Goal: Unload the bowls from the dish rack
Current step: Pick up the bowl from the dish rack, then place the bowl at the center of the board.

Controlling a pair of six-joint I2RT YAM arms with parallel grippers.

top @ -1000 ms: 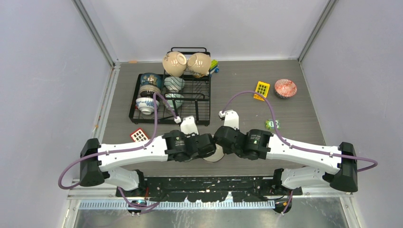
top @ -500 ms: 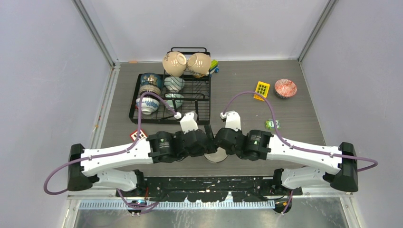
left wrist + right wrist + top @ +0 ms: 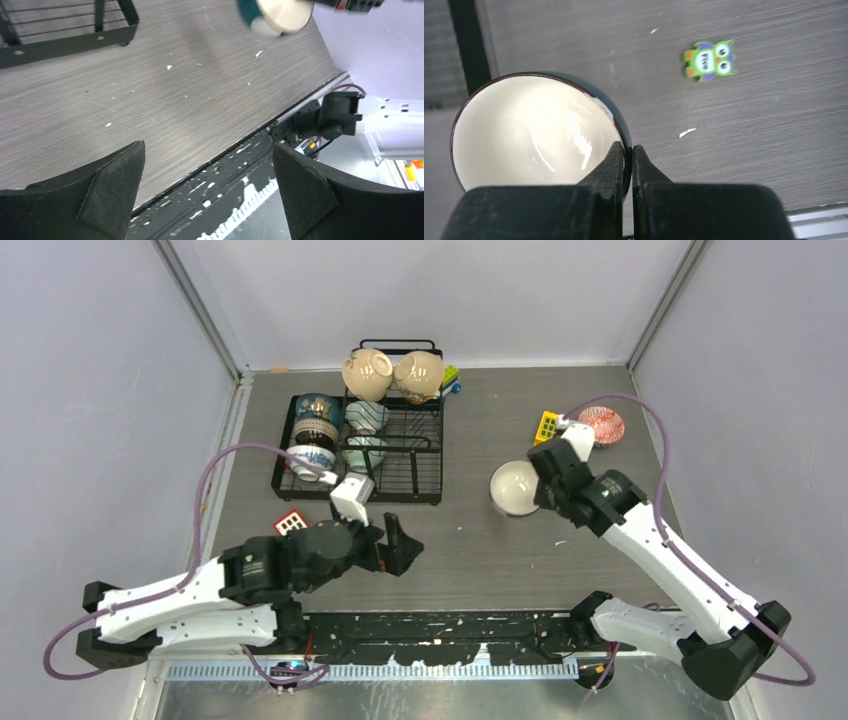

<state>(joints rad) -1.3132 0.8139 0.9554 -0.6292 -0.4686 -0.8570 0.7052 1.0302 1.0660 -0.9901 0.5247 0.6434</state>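
My right gripper must carry the teal bowl outward, lower it onto the free table on the yellow block's rack side and open.
The black wire dish rack (image 3: 400, 475) stands at the back left and holds several bowls: two cream ones (image 3: 367, 373) on the raised back section, a blue-patterned one (image 3: 318, 415), pale green ones (image 3: 365, 418) and a blue-and-white one (image 3: 308, 461). My right gripper (image 3: 538, 490) (image 3: 628, 150) is shut on the rim of a teal bowl (image 3: 513, 487) (image 3: 534, 130) with a white inside, right of the rack. That bowl shows blurred in the left wrist view (image 3: 277, 15). My left gripper (image 3: 390, 542) (image 3: 207, 175) is open and empty near the front edge.
A red-patterned bowl (image 3: 600, 425) sits on the table at the back right beside a yellow block (image 3: 550, 427). A red block (image 3: 292, 523) lies in front of the rack's left corner. A green owl toy (image 3: 709, 60) lies on the table to the right of the held bowl.
The left gripper has opened and its arm has drawn back to the left. The right arm has carried the teal bowl from the front centre to the right and farther back.
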